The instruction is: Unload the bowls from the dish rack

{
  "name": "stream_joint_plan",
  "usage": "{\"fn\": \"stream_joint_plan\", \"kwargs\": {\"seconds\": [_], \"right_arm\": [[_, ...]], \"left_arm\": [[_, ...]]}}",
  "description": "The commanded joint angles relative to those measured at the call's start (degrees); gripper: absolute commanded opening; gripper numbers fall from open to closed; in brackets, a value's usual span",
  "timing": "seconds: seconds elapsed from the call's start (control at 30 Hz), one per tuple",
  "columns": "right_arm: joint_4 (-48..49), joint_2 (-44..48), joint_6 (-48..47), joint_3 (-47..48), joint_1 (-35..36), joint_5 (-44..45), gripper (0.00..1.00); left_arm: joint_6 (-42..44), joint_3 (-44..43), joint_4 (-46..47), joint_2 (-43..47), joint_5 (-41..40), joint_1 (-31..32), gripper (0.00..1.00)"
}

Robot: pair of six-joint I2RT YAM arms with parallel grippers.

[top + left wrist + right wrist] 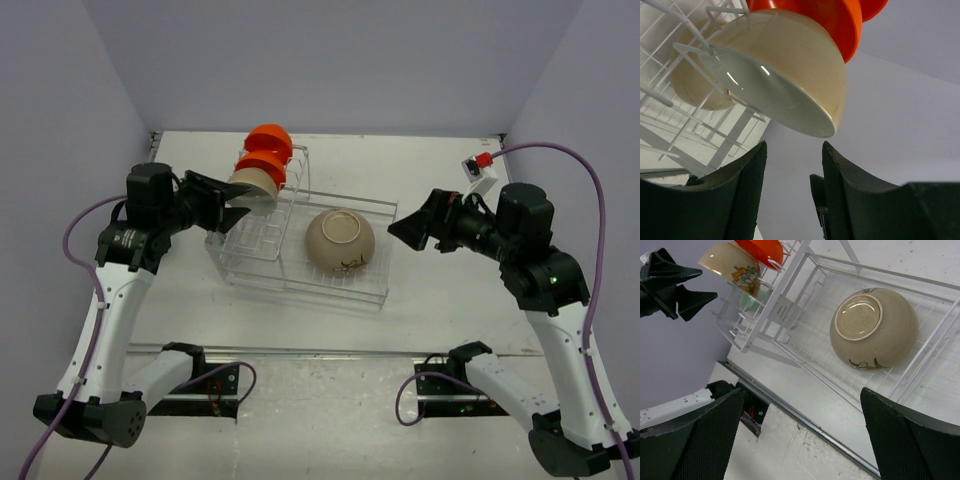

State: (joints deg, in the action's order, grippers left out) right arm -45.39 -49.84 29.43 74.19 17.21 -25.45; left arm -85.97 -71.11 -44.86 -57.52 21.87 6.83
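I will next move my left gripper gently toward the rack and slightly outward, so its open fingers go around the beige bowl's rim (245,197) (824,131). The rim still hangs just past the ends of the fingers.
The dish rack (300,282) stands mid-table. In its upright slots stand two orange bowls (268,140) and, nearest me, a beige bowl (255,184). A large tan bowl (340,240) with dark markings lies upside down in the low basket. My left gripper (238,205) is open at the beige bowl's left. In the left wrist view the beige bowl's (805,65) rim hangs just above the gap of the left gripper (794,147), untouched. My right gripper (405,226) is wide open and empty, right of the rack. The right wrist view shows the beige bowl's pale greenish inside (747,301) behind the wires.
The rack's wires (690,50) fill the left of the left wrist view. A metal rail (805,412) runs along the table's near edge. A small white camera with a red plug (480,168) sits on my right arm. Grey walls close in both sides.
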Motion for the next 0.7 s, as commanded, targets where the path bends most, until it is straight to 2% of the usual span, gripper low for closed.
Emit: {"fn": "stream_joint_plan", "kwargs": {"seconds": [0.0, 0.5, 0.67], "right_arm": [[0.9, 0.1, -0.9, 1.4, 0.2, 0.7, 0.99], [0.6, -1.1, -1.2, 2.4, 0.2, 0.3, 0.99], [0.6, -1.0, -1.3, 2.5, 0.3, 0.7, 0.99]], "left_arm": [[-2.1, -1.5, 6.3, -0.1, -2.4, 2.0, 0.5], [-2.5, -1.8, 10.1, -2.5, -1.6, 2.1, 0.5], [-2.1, -3.3, 11.7, -5.0, -3.7, 2.3, 0.45]]}}
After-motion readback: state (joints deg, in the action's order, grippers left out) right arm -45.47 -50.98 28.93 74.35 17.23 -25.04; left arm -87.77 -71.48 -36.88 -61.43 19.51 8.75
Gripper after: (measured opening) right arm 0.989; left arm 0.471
